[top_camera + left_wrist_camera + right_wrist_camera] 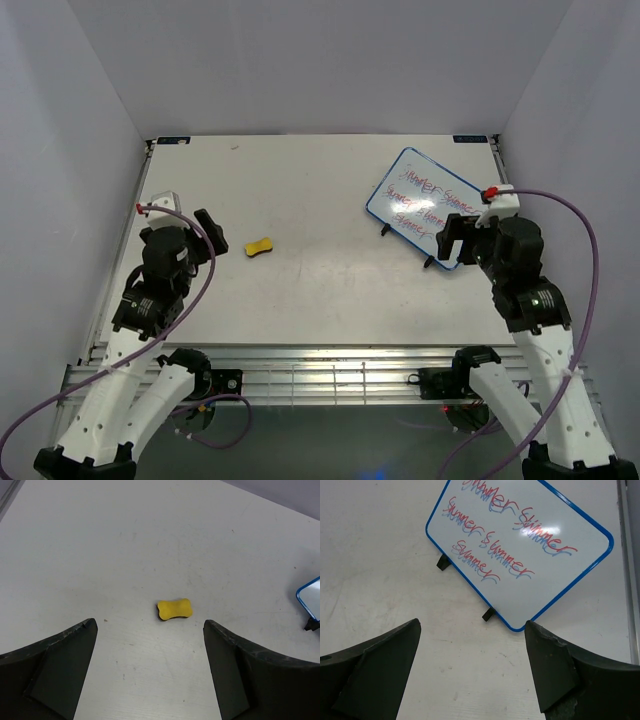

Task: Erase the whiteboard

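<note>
The handwriting stops short of the whiteboard's far blue rim [447, 172], so next I should move my right gripper outward and turn it so its fingers straddle that rim.
The whiteboard [425, 200] lies at the right of the table, with a blue rim, black feet and red-purple handwriting. It fills the upper part of the right wrist view [520, 545]. My right gripper [458, 241] hovers open and empty over its near corner [472, 630]. A small yellow sponge [259, 246] lies left of centre, and shows in the left wrist view [174, 609] ahead of the fingers. My left gripper [208, 232] is open and empty, just left of the sponge [150, 630].
White walls enclose the table [310, 190] on three sides. A metal rail [330, 365] runs along the near edge by the arm bases. A corner of the whiteboard shows at the right edge of the left wrist view [311, 597].
</note>
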Robot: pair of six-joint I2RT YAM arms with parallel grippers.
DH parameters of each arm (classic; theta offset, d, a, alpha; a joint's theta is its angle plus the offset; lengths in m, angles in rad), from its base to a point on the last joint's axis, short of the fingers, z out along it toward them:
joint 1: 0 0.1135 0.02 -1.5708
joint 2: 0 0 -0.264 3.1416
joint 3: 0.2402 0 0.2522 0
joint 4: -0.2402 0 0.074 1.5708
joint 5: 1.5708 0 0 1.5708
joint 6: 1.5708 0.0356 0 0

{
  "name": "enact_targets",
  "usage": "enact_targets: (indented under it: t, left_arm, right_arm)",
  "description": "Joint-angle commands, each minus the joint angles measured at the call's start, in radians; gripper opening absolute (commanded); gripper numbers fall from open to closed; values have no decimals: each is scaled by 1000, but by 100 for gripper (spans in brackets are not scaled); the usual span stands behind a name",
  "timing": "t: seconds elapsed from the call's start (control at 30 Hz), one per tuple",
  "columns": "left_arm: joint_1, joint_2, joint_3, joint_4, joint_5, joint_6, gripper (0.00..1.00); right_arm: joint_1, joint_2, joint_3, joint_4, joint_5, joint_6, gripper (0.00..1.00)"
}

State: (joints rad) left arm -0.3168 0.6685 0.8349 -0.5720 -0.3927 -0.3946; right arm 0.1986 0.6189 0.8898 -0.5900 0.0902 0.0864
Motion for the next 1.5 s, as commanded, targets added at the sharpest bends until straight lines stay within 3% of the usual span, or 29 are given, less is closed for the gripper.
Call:
enact_targets:
  t: [0.0, 0.1, 0.27, 0.43, 0.53, 0.73, 0.9, 1.13, 1.23, 1.47]
  left_arm:
    - [-4, -6, -29, 26, 52, -10, 98]
    - [-4, -10, -45, 38, 106, -6, 98]
    - [-4, -17, -57, 50, 143, -9, 98]
    - [-13, -18, -72, 57, 181, -9, 98]
    - [-18, -11, -74, 63, 183, -10, 98]
    - [-25, 11, -74, 67, 202, -6, 98]
    - [-39, 20, -79, 70, 218, -3, 98]
    - [-48, 25, -79, 70, 224, 0, 98]
    - [-50, 17, -80, 67, 199, -4, 98]
    - [-50, 14, -79, 67, 201, -4, 98]
  right_arm:
    - [5, 137, 5, 127, -33, 3, 90]
    - [5, 299, 20, 200, -30, -51, 90]
    - [-19, 611, 204, 210, -18, -155, 90]
    - [-63, 870, 413, 141, -66, -259, 91]
    - [-70, 965, 506, 88, -79, -296, 96]
    - [-113, 1070, 665, 71, -79, -358, 96]
    - [-186, 1243, 889, -14, -246, -381, 97]
    - [-240, 1452, 1150, -278, -437, -438, 99]
    - [-255, 1455, 1157, -309, -532, -429, 99]
    - [-271, 1447, 1144, -370, -670, -445, 82]
